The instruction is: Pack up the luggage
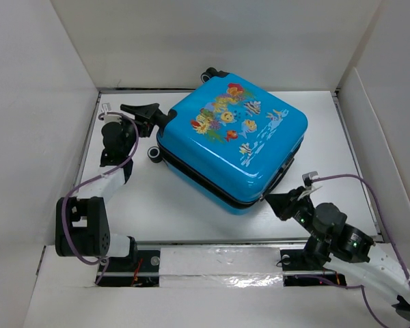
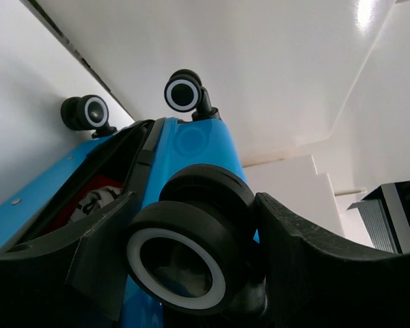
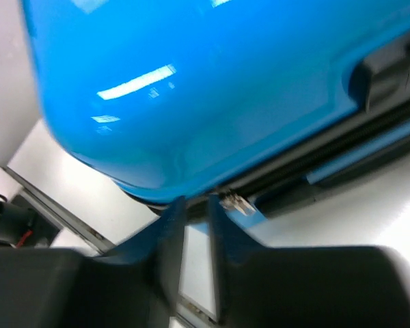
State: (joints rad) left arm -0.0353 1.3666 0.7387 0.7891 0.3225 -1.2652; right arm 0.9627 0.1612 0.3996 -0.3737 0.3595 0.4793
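Next, my left gripper lowers the held black wheel down toward the suitcase's bottom shell (image 1: 174, 171), then releases it, since the suitcase gapes at this corner.
The luggage (image 1: 232, 137), a bright-blue hard-shell suitcase with a fish print, lies flat on the white table with its front up. My left gripper (image 1: 164, 119) is at its left corner, and in the left wrist view (image 2: 191, 263) its jaws are shut on a black wheel (image 2: 181, 256) with a white ring. The shell (image 2: 191, 147) gapes a little there, showing something red and white (image 2: 89, 201) inside. My right gripper (image 1: 272, 199) is at the near right edge. Its jaws (image 3: 193, 203) stand narrowly apart and empty below the black zip seam, with a metal zipper pull (image 3: 237, 203) just right of them.
White walls close in the table on the left, the back (image 1: 212, 41) and the right. Two more wheels (image 2: 184, 92) (image 2: 89, 113) stick out at the suitcase's far end, and one (image 1: 154, 154) rests on the table by the left arm. A taped strip (image 1: 212, 263) runs along the near edge.
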